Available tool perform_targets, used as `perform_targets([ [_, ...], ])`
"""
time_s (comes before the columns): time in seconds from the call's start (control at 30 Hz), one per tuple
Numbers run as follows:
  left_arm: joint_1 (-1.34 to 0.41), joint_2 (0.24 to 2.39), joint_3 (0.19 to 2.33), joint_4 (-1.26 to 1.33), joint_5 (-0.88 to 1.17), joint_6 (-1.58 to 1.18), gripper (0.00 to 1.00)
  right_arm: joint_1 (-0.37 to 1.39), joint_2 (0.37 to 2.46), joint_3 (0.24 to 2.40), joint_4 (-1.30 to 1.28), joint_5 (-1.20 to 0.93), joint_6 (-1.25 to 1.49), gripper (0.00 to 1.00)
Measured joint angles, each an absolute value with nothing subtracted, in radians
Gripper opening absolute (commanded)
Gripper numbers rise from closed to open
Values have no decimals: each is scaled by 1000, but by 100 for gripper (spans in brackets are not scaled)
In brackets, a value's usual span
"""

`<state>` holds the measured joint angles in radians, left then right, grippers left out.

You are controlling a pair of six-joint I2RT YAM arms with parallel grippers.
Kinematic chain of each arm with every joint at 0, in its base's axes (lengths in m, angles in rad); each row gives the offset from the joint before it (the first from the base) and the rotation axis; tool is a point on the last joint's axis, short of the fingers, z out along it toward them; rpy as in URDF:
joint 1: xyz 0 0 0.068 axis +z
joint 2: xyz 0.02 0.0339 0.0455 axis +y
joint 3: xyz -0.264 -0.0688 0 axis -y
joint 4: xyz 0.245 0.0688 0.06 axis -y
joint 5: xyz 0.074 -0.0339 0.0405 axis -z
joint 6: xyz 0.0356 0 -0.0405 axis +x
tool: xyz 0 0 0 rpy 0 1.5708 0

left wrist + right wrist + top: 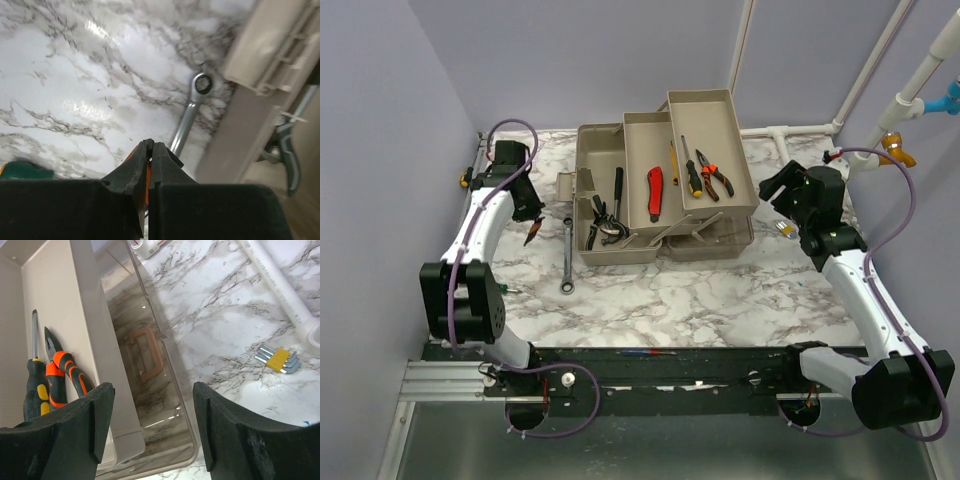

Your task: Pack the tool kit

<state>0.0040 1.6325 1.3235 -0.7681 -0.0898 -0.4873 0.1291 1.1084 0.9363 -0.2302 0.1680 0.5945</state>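
The orange-handled tool will go across to the right in the top view with my left gripper, over the red cutter's tray (666, 188), and my left gripper will let go of it there, since the tray has free room.
The beige toolbox (620, 150) stands open at the back of the table with its trays folded out. Its trays hold a red cutter (655, 193), black pliers (603, 220), a screwdriver (691, 172) and orange pliers (715, 176). My left gripper (531, 218) is left of the box, above the table. In the left wrist view it (151, 147) is shut on a small orange-handled tool (144, 180) that is mostly hidden by the fingers. My right gripper (782, 186) is open and empty. In its wrist view it (152, 430) hovers over the smoky lid (165, 405) and pink handle (147, 352).
A silver wrench (567, 255) lies on the marble just left of the box, also in the left wrist view (192, 107). A set of hex keys with a yellow holder (277, 360) lies right of the box. White pipes (280, 285) run along the back right.
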Motion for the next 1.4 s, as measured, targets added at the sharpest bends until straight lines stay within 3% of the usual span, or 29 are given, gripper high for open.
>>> perform_targets([
  [0.2, -61, 1407, 1293, -661, 23, -551, 0, 129, 1072, 936, -231, 171, 595, 70],
  [0.37, -192, 1353, 1293, -553, 94, -634, 0, 129, 1037, 936, -231, 182, 595, 70],
  [0.73, -374, 1582, 1428, -320, 176, -842, 0, 129, 959, 908, -250, 224, 606, 70],
  [0.77, -381, 1613, 1447, -307, 180, -857, 4, 129, 954, 908, -252, 224, 606, 70],
  [0.87, -407, 1718, 1529, -284, 201, -891, 67, 129, 955, 905, -256, 224, 611, 71],
  [0.9, -413, 1737, 1550, -284, 203, -905, 85, 129, 956, 899, -256, 224, 614, 72],
  [0.93, -422, 1766, 1582, -291, 207, -900, 95, 129, 957, 890, -257, 224, 616, 72],
  [1.17, -461, 1810, 1741, -406, 163, -844, 98, 129, 964, 806, -274, 223, 630, 72],
  [1.4, -457, 1651, 1715, -566, -38, -709, 98, 127, 1016, 774, -276, 197, 639, 68],
])
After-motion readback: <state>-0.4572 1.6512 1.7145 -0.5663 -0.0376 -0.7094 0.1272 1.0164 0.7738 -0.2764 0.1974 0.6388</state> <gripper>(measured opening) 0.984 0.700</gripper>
